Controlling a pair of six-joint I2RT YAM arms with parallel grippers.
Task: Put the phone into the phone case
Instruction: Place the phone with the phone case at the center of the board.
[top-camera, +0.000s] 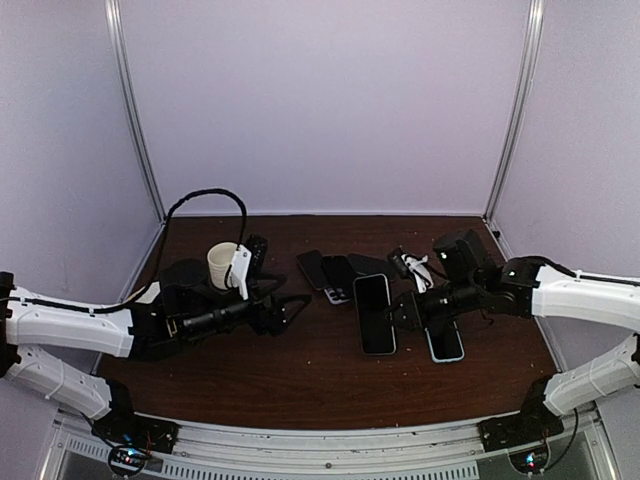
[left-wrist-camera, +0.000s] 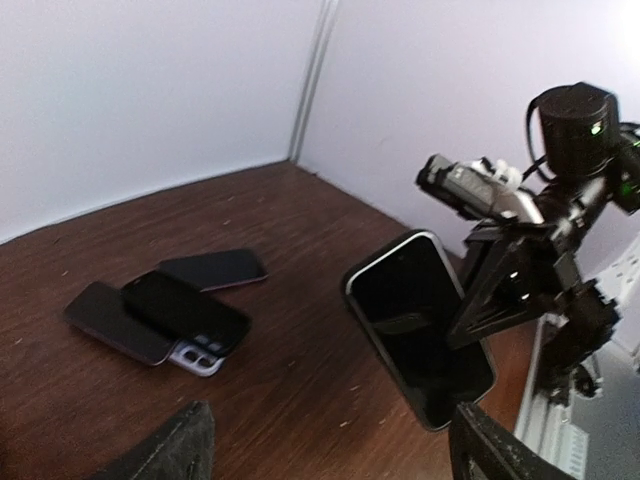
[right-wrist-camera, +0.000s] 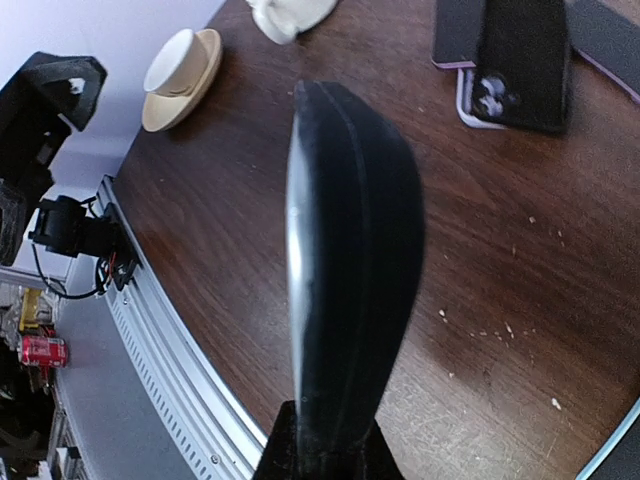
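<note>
I should lower my right gripper next toward the bare wood (top-camera: 408, 353) beside the flat phone and let go of the black-screened phone (top-camera: 375, 313) there, because that part of the table is clear.
My right gripper (top-camera: 405, 310) is shut on a black-screened phone (top-camera: 375, 313) by its long edge and holds it above the table's middle. In the right wrist view the phone (right-wrist-camera: 350, 250) stands edge-on in the gripper (right-wrist-camera: 320, 455), a silvery edge against a thick black back layer. The left wrist view shows the phone's (left-wrist-camera: 420, 325) screen and black rim. My left gripper (top-camera: 290, 305) is open and empty, left of the phone; its fingers (left-wrist-camera: 170, 450) frame bare table. A pale case (left-wrist-camera: 195, 355) with a camera cutout lies under a black phone (left-wrist-camera: 185, 310).
Dark phones or cases lie in a pile at the back centre (top-camera: 330, 272). Another phone (top-camera: 445, 343) lies flat under my right arm. A cream ceramic cup (top-camera: 222, 265) stands by my left arm. The table's metal front rail (right-wrist-camera: 170, 370) is close.
</note>
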